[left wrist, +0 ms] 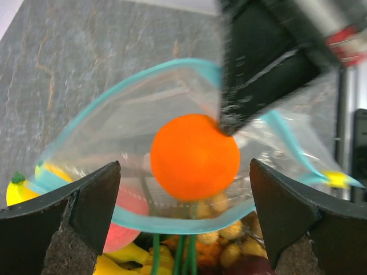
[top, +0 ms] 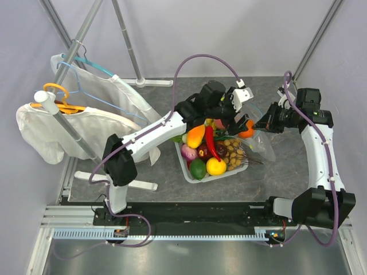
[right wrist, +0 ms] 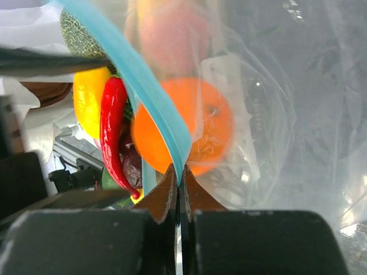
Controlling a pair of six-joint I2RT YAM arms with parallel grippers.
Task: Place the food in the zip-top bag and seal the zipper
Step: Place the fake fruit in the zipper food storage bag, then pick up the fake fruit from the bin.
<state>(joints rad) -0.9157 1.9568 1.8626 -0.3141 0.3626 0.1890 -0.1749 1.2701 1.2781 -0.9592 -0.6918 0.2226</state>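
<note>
The orange [top: 247, 129] is already in the bag, so my left gripper should swing to the left in the top view next, tip downward and lower over the yellow-orange piece.
The round orange [left wrist: 195, 156] sits in the open mouth of the zip-top bag [left wrist: 114, 132], ringed by the teal zipper [left wrist: 178, 222]. My left gripper [left wrist: 184, 172] hangs open just above it, and its fingers [left wrist: 86, 200] stand wide on either side without touching it. My right gripper [right wrist: 179, 175] is shut on the zipper's [right wrist: 155, 103] far lip and holds the mouth up. From above, the orange [top: 247, 129] lies between the left gripper [top: 239, 119] and the right gripper [top: 261, 124]. More food fills the white tray [top: 184, 167]: a red chili [top: 211, 142], a lime [top: 198, 168] and a yellow piece [top: 216, 166].
The tray sits right under the bag's [top: 261, 146] near lip. At the left stands a clothes rack [top: 69, 123] with white garments [top: 51, 129], an orange hanger [top: 57, 97] and a light-blue hanger [top: 94, 69]. Its base bar [top: 129, 184] lies on the table near the left arm.
</note>
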